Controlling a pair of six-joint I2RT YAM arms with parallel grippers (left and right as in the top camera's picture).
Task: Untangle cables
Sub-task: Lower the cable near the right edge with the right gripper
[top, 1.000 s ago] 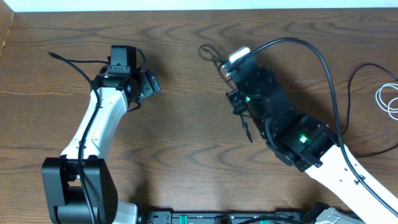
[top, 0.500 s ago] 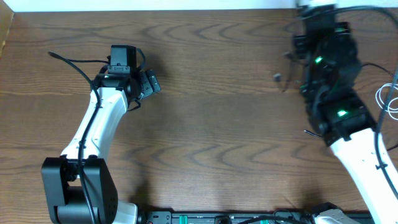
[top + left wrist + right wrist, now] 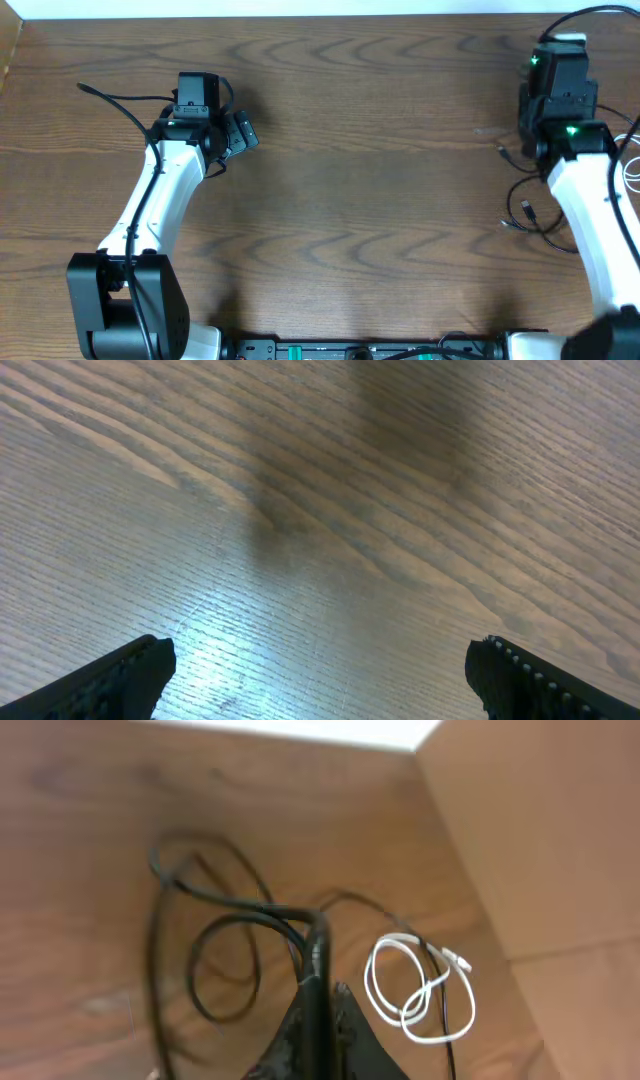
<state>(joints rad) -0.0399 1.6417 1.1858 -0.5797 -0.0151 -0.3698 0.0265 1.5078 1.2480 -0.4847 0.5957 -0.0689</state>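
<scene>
My fingers are shut and still hold the black cable up. I will lower my right gripper toward the wood [image 3: 340,968] beside the white coil and open.
In the right wrist view my right gripper [image 3: 322,1020] is shut on the black cable [image 3: 235,910]. The cable rises between the fingers and bends left into loose loops over the wood. The white cable [image 3: 415,985] lies coiled on the table just right of that gripper, apart from it. From overhead, the right arm [image 3: 570,130] reaches to the far right; a stretch of the black cable [image 3: 512,188] with a small plug [image 3: 527,211] trails on the table to its left. The white cable [image 3: 633,172] peeks out at the right edge. My left gripper [image 3: 242,135] [image 3: 320,685] stands open above bare wood.
A brown board wall [image 3: 520,840] stands close on the right of the cables. A white strip [image 3: 300,730] runs along the table's far edge. An equipment rail [image 3: 360,350] lines the front edge. The left arm's thick wire [image 3: 110,98] loops out leftward.
My right arm has swung from the table's middle to the far right, carrying the black cable with it. The left arm has not moved.
</scene>
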